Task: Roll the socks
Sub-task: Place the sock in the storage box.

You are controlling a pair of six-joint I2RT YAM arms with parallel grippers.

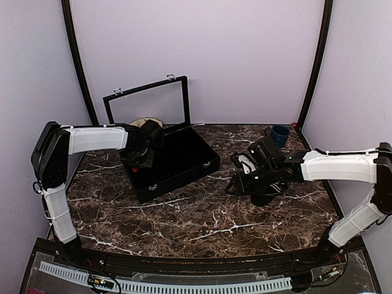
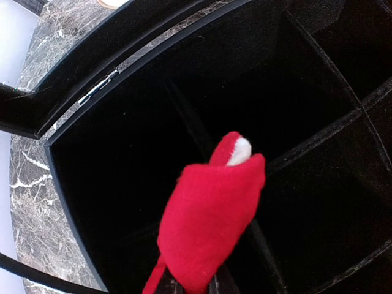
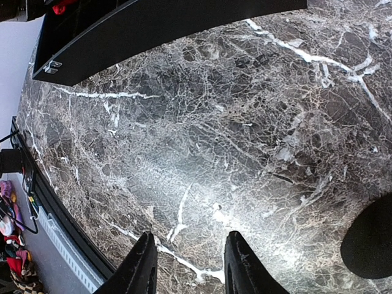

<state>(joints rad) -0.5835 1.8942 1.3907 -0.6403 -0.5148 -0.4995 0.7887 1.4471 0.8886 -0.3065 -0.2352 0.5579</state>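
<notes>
The robot needs to lower the red bundle between the case's dividers next and release it in the empty near section by the case's end, below the left gripper.
The red sock is a folded bundle with a white bit at its top. My left gripper is shut on its lower end and holds it above the divided compartments of the open black case. In the top view the left gripper is over the case's left part. The sock shows as a red speck in the right wrist view. My right gripper is open and empty above the marble table. A black rounded shape lies under the right arm; I cannot tell whether it is the black sock.
The black case stands at the back left with its glass lid raised. A blue mug stands at the back right. A tan object lies behind the case. Dark frame rails edge the table.
</notes>
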